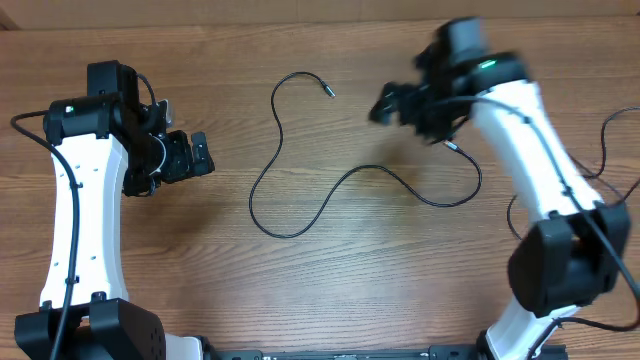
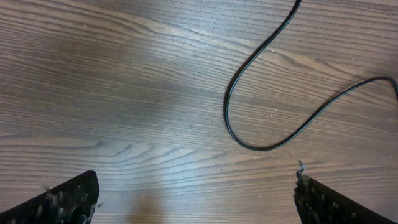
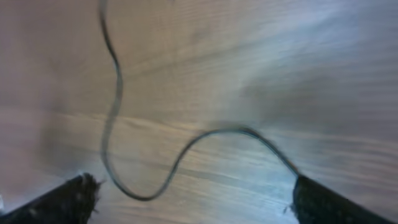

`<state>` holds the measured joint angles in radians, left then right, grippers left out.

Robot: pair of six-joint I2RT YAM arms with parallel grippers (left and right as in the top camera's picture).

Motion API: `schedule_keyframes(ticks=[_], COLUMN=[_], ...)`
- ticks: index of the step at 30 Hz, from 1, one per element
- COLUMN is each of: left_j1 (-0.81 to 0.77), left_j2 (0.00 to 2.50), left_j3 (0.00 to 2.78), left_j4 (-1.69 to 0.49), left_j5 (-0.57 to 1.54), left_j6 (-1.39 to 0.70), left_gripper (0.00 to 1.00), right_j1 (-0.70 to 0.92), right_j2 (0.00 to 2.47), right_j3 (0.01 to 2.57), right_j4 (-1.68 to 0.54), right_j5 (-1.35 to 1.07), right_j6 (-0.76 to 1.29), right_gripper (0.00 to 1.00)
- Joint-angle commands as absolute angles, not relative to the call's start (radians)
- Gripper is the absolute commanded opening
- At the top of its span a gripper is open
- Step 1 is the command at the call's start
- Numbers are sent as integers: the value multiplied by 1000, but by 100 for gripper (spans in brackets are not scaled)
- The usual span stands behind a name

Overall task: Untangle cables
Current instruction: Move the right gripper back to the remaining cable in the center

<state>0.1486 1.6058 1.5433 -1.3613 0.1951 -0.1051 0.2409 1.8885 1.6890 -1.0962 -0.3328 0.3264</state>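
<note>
My right gripper is going to move down to the left in the overhead view and close around the cable's middle bend [image 1: 354, 172] [image 3: 210, 132], because the bend lies uncrossed on bare wood.
One thin black cable [image 1: 251, 203] lies in open curves on the wooden table, not crossing itself. One plug end [image 1: 327, 91] lies at the top middle and a silver-tipped end [image 1: 452, 146] lies under my right arm. My left gripper [image 1: 198, 157] is open and empty, left of the cable; its wrist view [image 2: 196, 208] shows the cable's loop [image 2: 226, 106] ahead of the fingers. My right gripper [image 1: 384, 104] is blurred, open and above the table; in its wrist view [image 3: 194, 199] the cable [image 3: 115, 93] curves between the fingers and runs to the right finger.
Thicker black wires [image 1: 607, 140] of the right arm hang near the table's right edge. The left arm's own wire [image 1: 28, 128] loops at the far left. The arm bases stand at the front edge.
</note>
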Motion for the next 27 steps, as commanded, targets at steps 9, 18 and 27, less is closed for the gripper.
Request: schedule_keyframes(ticks=[9,18,27], left_j1=[149,149,149], left_j2=[1593,1593,1593], left_j3=[1537,1537,1537], left_j4=[-1361,-1362,-1364], left_j5=[204,203,204], left_j6=[-120,-120,-120], left_gripper=[100,100,100], right_j1=[468,550,543], right_j2=[1877,1998,2156], right_j3=[1635,1635,1635], right_j4=[-942,-980,-961], right_j5=[-54,83,25], right_j6=[667,888,927], right_gripper=[100,95,85])
